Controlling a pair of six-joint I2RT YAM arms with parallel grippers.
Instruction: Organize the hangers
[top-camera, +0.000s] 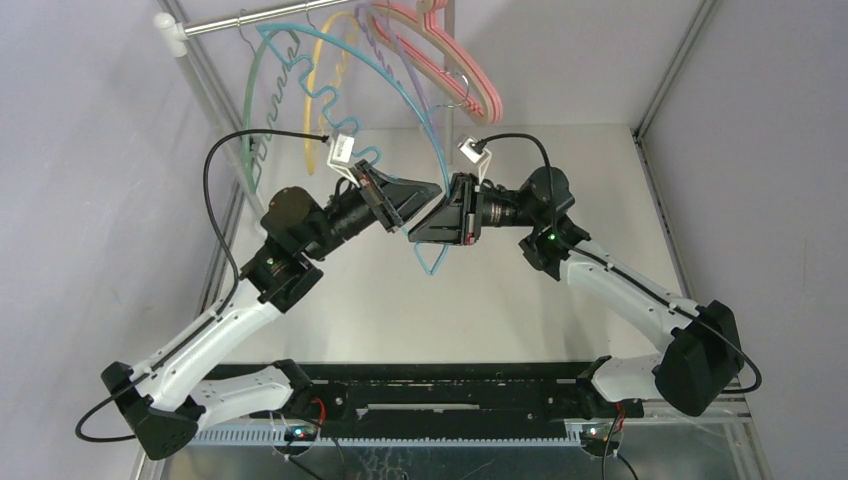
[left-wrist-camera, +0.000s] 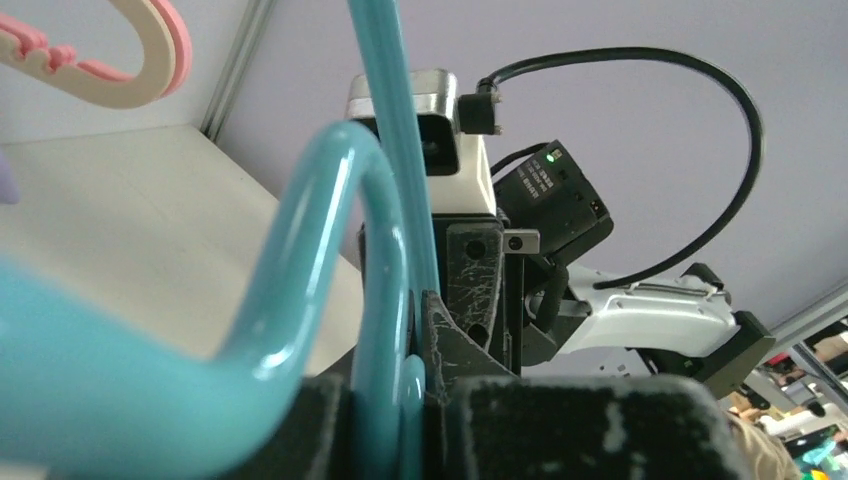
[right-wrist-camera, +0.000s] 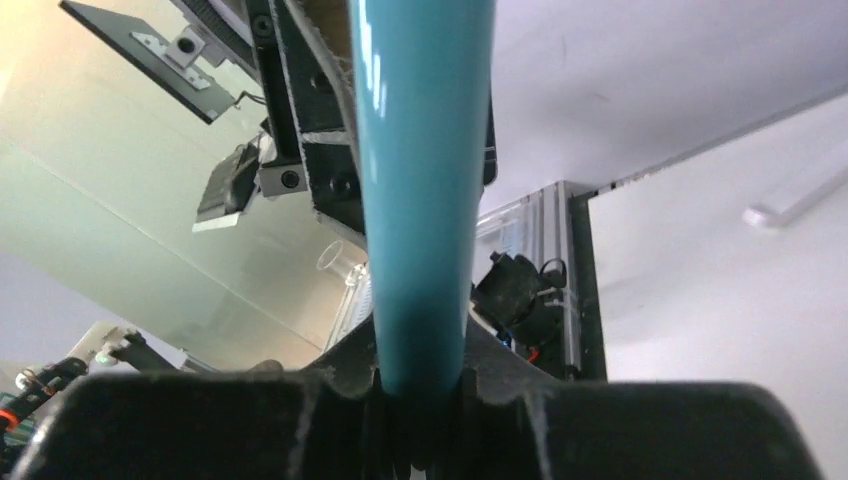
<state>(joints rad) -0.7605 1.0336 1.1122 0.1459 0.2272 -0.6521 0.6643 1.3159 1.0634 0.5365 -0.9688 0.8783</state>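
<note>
My right gripper swings outward next, turning toward the part of the silver bar between yellow and lavender hangers, and releases the teal hanger, since bare silver bar shows there.
A teal hanger (top-camera: 431, 262) is held up over the middle of the table by both grippers, its upper arc reaching toward the silver rail (top-camera: 270, 18). My left gripper (top-camera: 428, 192) is shut on it; the left wrist view shows the teal bars (left-wrist-camera: 385, 280) pinched between the jaws (left-wrist-camera: 400, 400). My right gripper (top-camera: 440, 215) meets it from the other side, jaws (right-wrist-camera: 420, 400) shut on a teal bar (right-wrist-camera: 420, 200). Green (top-camera: 248, 110), yellow (top-camera: 312, 100), lavender (top-camera: 392, 55) and pink-and-tan (top-camera: 475, 80) hangers hang from the rail.
The rail's upright post (top-camera: 210, 80) slants down the left side. Metal frame posts (top-camera: 665, 80) edge the table at right. A pink-and-tan hanger end (left-wrist-camera: 150, 70) shows in the left wrist view. Black cables loop from both wrist cameras.
</note>
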